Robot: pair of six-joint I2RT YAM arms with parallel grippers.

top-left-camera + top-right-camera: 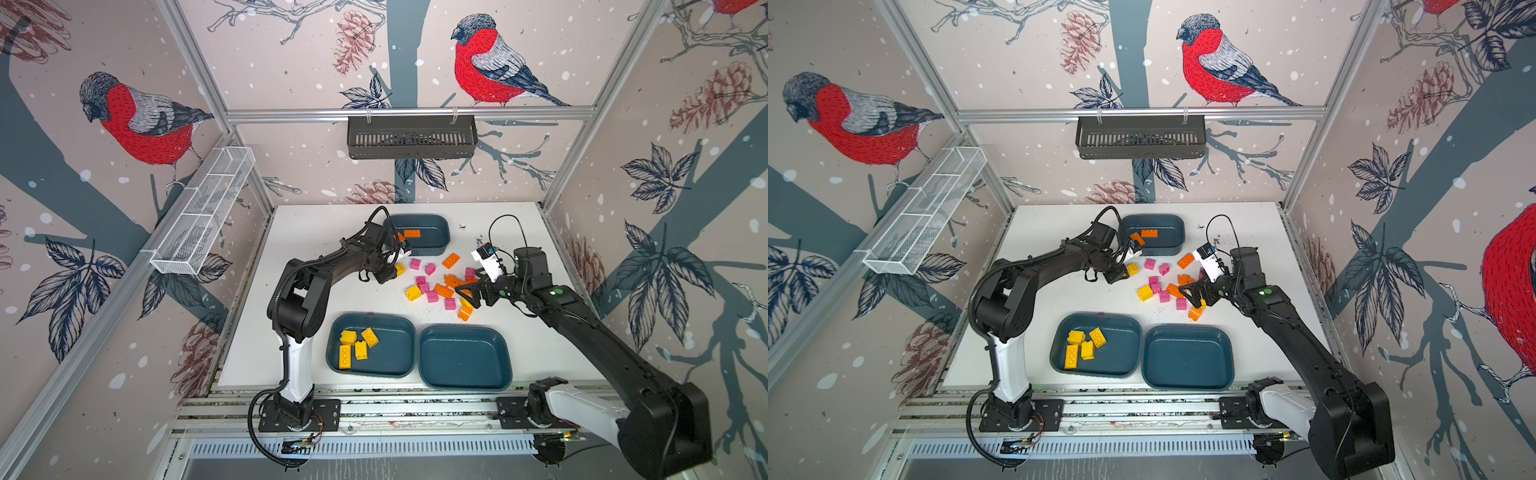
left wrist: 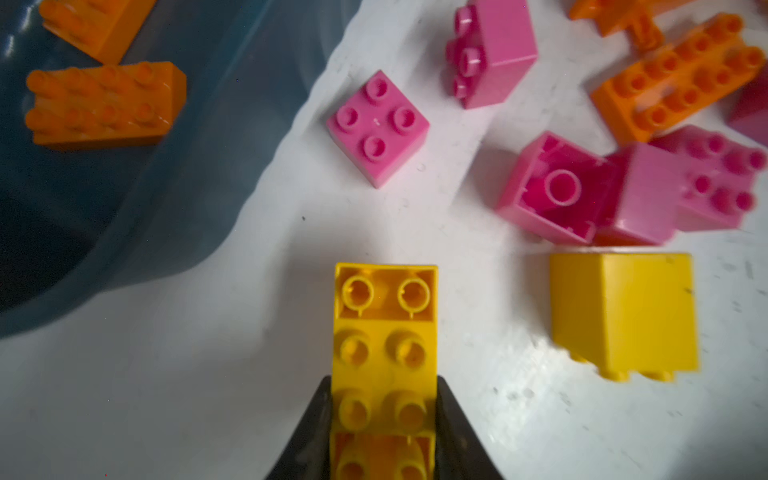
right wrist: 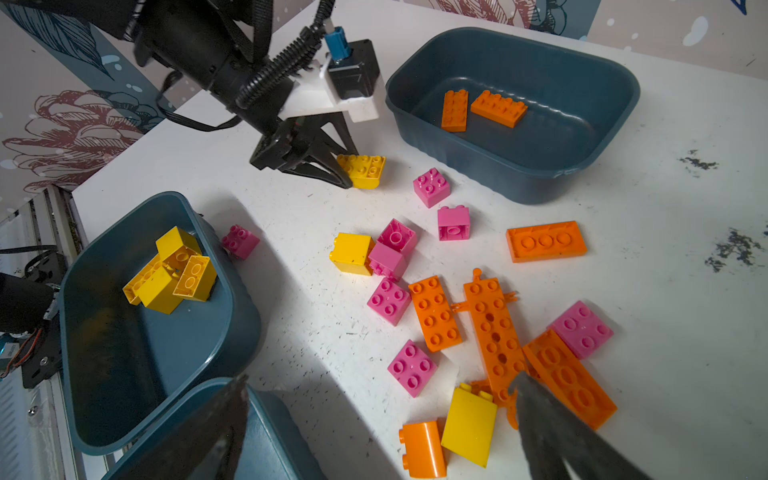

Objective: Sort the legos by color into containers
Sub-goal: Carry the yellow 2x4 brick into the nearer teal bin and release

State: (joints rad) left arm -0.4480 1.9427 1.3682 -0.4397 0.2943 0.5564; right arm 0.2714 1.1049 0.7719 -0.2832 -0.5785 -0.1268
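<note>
The front container's bare bottom lies back there beside its yellow legos, so the left gripper will next lift the matching yellow lego, bring it back, lower in and release it.
My left gripper [image 2: 384, 380] is shut on an oblong yellow lego [image 2: 384, 332], low over the table beside the back container [image 1: 432, 249], which holds two orange legos [image 1: 411, 233]. The right wrist view shows that grip [image 3: 347, 170] from the side. Loose pink, orange and yellow legos [image 1: 440, 286] lie scattered mid-table. My right gripper [image 3: 380, 380] stands open above the pile's near right end, around a yellow and an orange lego [image 3: 469, 428]. The front left container [image 1: 399, 365] holds several yellow legos [image 1: 353, 345]. The front right container [image 1: 463, 357] is empty.
A black slotted basket [image 1: 411, 137] hangs on the back wall and a white wire mesh basket [image 1: 203, 212] on the left wall. Aluminium rails [image 1: 415, 409] with both arm bases run along the table's front edge. Dark smudges [image 3: 731, 249] mark the table's right side.
</note>
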